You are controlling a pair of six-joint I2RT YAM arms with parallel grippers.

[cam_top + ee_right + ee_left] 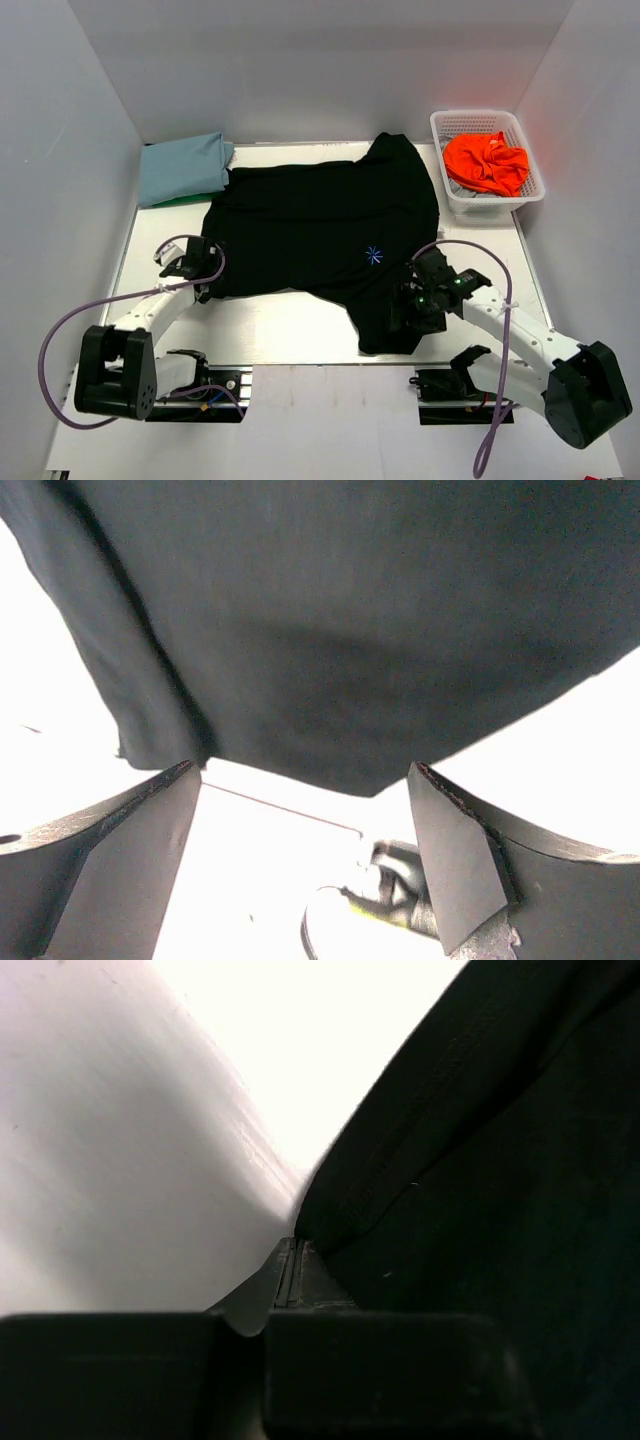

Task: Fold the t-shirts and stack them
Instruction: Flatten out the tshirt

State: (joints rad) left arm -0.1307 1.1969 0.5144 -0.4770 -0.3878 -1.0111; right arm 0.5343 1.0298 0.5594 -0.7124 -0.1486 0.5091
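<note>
My right gripper lowers back onto the flap's near edge (391, 350) (290, 767) next, since the shirt's flap sticks out toward the table's front edge, past my open fingers.
The large black t-shirt (320, 215) lies spread across the table, its blue starburst print (374, 255) near the right. My left gripper (203, 283) is at its near left corner, shut on the hem (340, 1195), with the fingertips (288, 1265) pressed together. My right gripper (405, 312) is open above the shirt's near right flap (340, 650), fingers (455, 860) wide apart and empty. A folded light blue t-shirt (183, 167) lies at the back left on a green one (178, 201). An orange t-shirt (487, 162) sits in the basket.
The white mesh basket (441, 155) stands at the back right, with some grey cloth (468, 192) under the orange shirt. White walls enclose the table on three sides. Purple cables (55, 340) loop beside both arms. The table's front edge (300, 362) is just behind the arm bases.
</note>
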